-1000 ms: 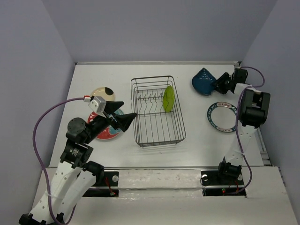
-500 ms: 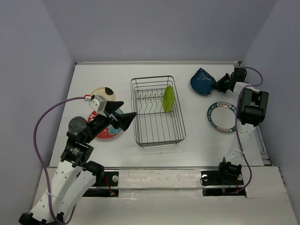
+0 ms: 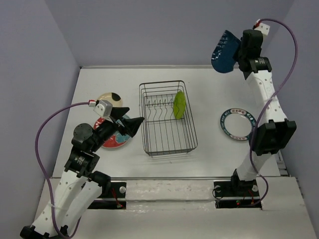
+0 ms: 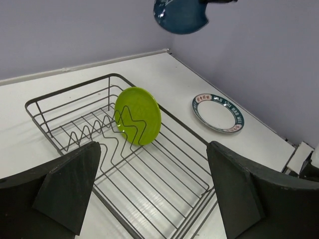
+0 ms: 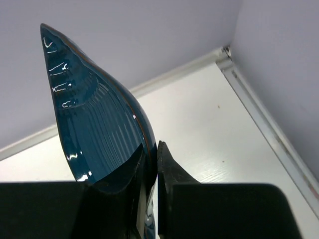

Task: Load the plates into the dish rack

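The slots at the dish rack's wires beside the lime green plate [image 3: 179, 104] are empty, so next my right gripper should go left in the top view and down to those pegs.
My right gripper [image 3: 238, 52] is shut on the dark blue teardrop plate [image 3: 224, 51] and holds it high above the table's back right; the plate fills the right wrist view [image 5: 94, 124] and shows at the top of the left wrist view [image 4: 182, 14]. The dish rack [image 3: 167, 119] stands mid-table with the lime green plate [image 3: 179, 104] upright in its prongs, as the left wrist view [image 4: 138, 115] also shows. The white patterned-rim plate [image 3: 236, 124] lies flat at right. My left gripper [image 3: 133, 125] is open and empty, left of the rack, over the red plate [image 3: 115, 140]. The cream black-spot plate [image 3: 110, 98] lies behind it.
Grey walls close in the table [image 3: 99, 79] at the back and both sides. The rack's near half [image 4: 159, 189] holds no plates.
My right arm has lifted the blue plate from the table at back right to high in the air. The left arm has not moved.
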Available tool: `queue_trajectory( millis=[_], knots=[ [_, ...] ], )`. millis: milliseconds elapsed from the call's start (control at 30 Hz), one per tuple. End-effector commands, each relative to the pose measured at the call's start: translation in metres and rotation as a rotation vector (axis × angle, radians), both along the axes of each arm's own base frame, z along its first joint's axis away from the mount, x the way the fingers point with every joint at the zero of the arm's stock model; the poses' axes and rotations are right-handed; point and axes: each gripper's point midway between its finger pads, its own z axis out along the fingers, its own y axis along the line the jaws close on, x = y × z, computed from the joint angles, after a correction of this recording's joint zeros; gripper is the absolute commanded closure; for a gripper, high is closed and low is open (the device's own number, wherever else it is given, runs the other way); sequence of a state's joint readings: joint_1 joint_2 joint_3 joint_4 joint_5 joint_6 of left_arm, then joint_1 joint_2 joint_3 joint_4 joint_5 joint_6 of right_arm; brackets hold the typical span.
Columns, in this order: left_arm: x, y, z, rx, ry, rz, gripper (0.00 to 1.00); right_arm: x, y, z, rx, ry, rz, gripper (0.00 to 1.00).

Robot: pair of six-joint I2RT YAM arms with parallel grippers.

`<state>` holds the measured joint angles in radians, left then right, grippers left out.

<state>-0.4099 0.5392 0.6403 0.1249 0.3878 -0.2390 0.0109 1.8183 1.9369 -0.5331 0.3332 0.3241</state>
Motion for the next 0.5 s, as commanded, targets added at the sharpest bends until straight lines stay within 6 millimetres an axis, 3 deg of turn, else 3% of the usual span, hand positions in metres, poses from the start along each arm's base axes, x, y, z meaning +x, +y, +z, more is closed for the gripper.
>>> queue_trajectory(
  millis=[0,67,100,167,200,233,367,400,467],
  knots=[
    [0.007,0.015,0.028,-0.066,-0.021,0.101,0.01,-0.071,0.027,0.104,-0.232,-0.098,-0.11,0.93],
    [0.013,0.021,0.025,-0.074,0.005,0.152,0.01,-0.089,0.043,0.116,-0.276,-0.085,-0.12,0.93],
    [0.018,0.027,0.024,-0.077,0.015,0.193,0.01,-0.1,0.073,0.129,-0.287,-0.109,-0.074,0.93],
    [0.021,0.031,0.022,-0.081,0.031,0.223,0.01,-0.119,0.089,0.133,-0.352,-0.083,-0.112,0.93],
    [0.022,0.032,0.021,-0.081,0.039,0.231,0.01,-0.125,0.124,0.136,-0.376,-0.093,-0.055,0.93],
    [0.023,0.034,0.022,-0.086,0.042,0.252,0.01,-0.133,0.13,0.138,-0.417,-0.087,-0.092,0.93],
    [0.026,0.042,0.021,-0.085,0.052,0.301,0.01,-0.138,0.189,0.132,-0.532,-0.073,-0.064,0.93],
    [0.025,0.044,0.022,-0.087,0.049,0.307,0.01,-0.143,0.204,0.139,-0.541,-0.09,-0.049,0.93],
    [0.025,0.045,0.022,-0.088,0.051,0.315,0.01,-0.135,0.231,0.126,-0.578,-0.077,-0.025,0.93]
  ],
)
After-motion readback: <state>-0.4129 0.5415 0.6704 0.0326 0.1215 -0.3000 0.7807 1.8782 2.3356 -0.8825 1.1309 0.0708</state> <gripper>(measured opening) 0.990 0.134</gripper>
